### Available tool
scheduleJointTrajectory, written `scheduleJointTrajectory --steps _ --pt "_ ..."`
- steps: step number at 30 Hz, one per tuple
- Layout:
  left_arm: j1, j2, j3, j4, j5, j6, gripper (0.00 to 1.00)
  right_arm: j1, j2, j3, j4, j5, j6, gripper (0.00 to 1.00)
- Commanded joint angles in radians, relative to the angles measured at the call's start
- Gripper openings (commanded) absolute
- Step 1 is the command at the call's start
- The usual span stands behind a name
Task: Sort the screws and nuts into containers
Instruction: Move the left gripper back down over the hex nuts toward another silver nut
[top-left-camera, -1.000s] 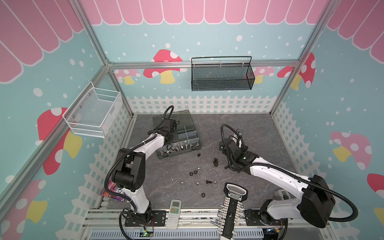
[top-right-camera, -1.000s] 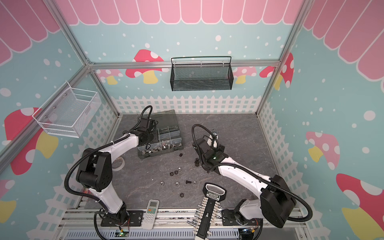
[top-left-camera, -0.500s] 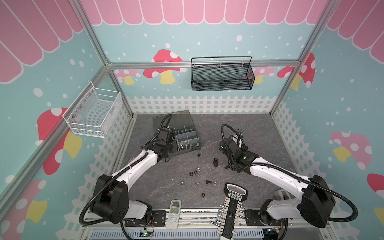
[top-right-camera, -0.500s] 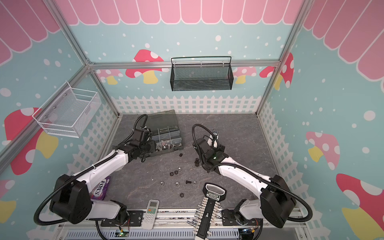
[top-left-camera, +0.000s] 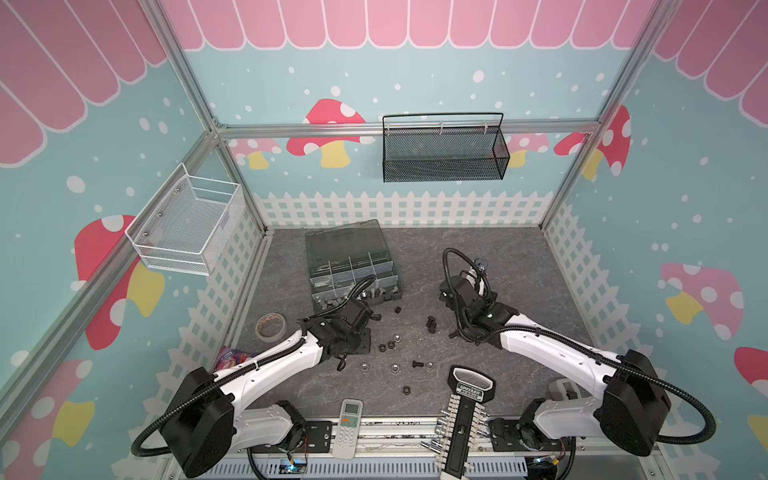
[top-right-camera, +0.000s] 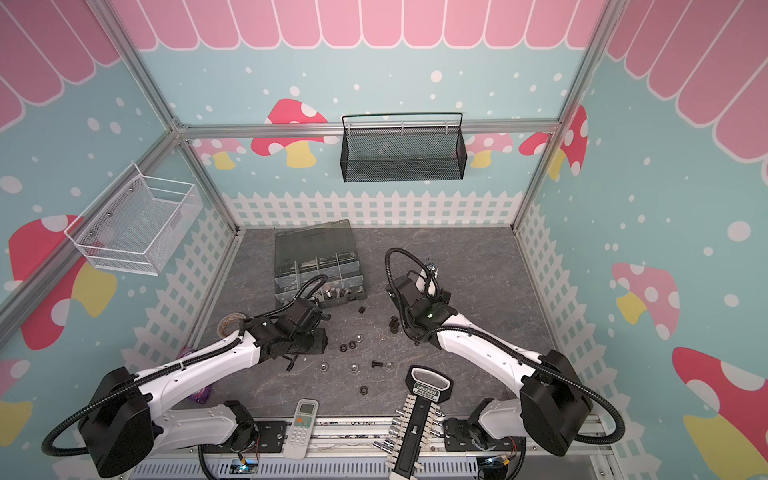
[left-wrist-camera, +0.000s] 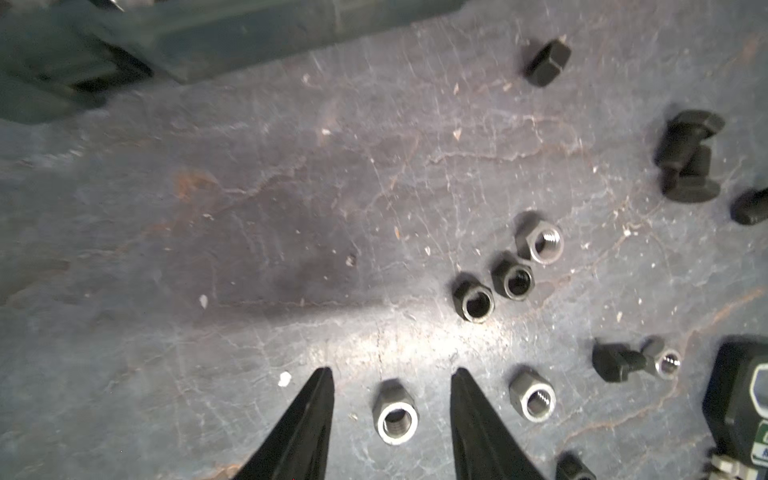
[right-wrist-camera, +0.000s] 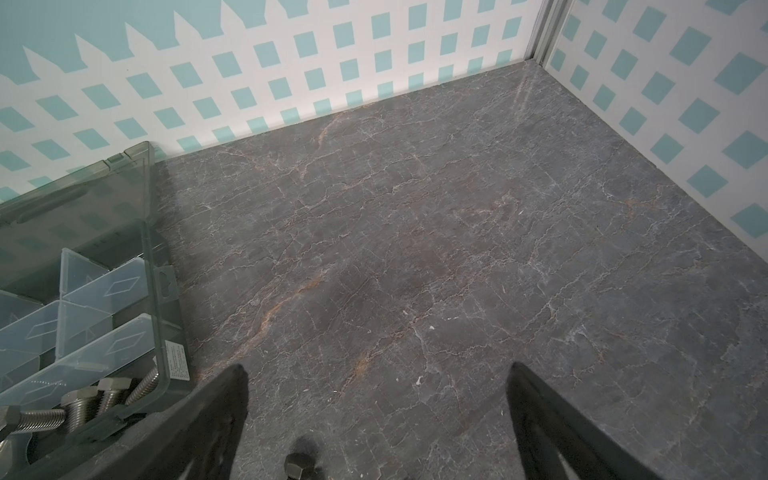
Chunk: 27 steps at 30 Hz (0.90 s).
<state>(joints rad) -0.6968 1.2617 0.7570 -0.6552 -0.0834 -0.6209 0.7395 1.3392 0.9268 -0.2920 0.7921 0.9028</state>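
Note:
The left gripper will next move down toward the tabletop and close its open fingers around the silver nut (left-wrist-camera: 395, 411), because the nut is below the gripper, between its fingers.
My left gripper (left-wrist-camera: 391, 370) hangs open over the loose pieces, with a silver nut (left-wrist-camera: 395, 411) on the floor between its fingers, untouched. Around it lie other nuts, silver (left-wrist-camera: 533, 397) and black (left-wrist-camera: 473, 297), and black screws (left-wrist-camera: 685, 162). In a top view the same scatter of nuts (top-left-camera: 386, 345) and screws (top-left-camera: 431, 324) lies in front of the containers (top-left-camera: 328, 270), whose lid stands open. Silver screws (right-wrist-camera: 79, 405) fill one near compartment. My right gripper (right-wrist-camera: 377, 366) is wide open and empty beside the organizer wall (right-wrist-camera: 158, 316); a black hex piece (right-wrist-camera: 299, 465) lies below it.
A tape roll (top-left-camera: 271, 326) and a purple packet (top-left-camera: 232, 357) lie at the left. A remote (top-left-camera: 351, 422) and a black socket rack (top-left-camera: 465, 415) sit at the front edge. A black mesh basket (top-left-camera: 444, 153) and a white wire basket (top-left-camera: 187, 224) hang on the walls.
My left arm has drawn back from the organizer to the loose nuts in front of it, and its jaws have opened. The right arm has stayed still.

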Motion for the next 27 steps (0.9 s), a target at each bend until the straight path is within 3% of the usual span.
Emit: scheduleJointTrajectory --steps 1,16,27 --pt "-0.036 0.048 -0.012 -0.031 0.034 -0.039 0.47 -0.003 -0.014 -0.018 -0.026 0.005 0.034 0.98" --pt "-0.097 0.147 -0.036 -0.072 0.092 -0.039 0.48 -0.003 -0.012 -0.018 -0.031 0.010 0.042 0.98" --pt "-0.102 0.202 -0.021 -0.084 0.038 -0.020 0.45 -0.004 -0.001 -0.010 -0.031 0.004 0.044 0.98"
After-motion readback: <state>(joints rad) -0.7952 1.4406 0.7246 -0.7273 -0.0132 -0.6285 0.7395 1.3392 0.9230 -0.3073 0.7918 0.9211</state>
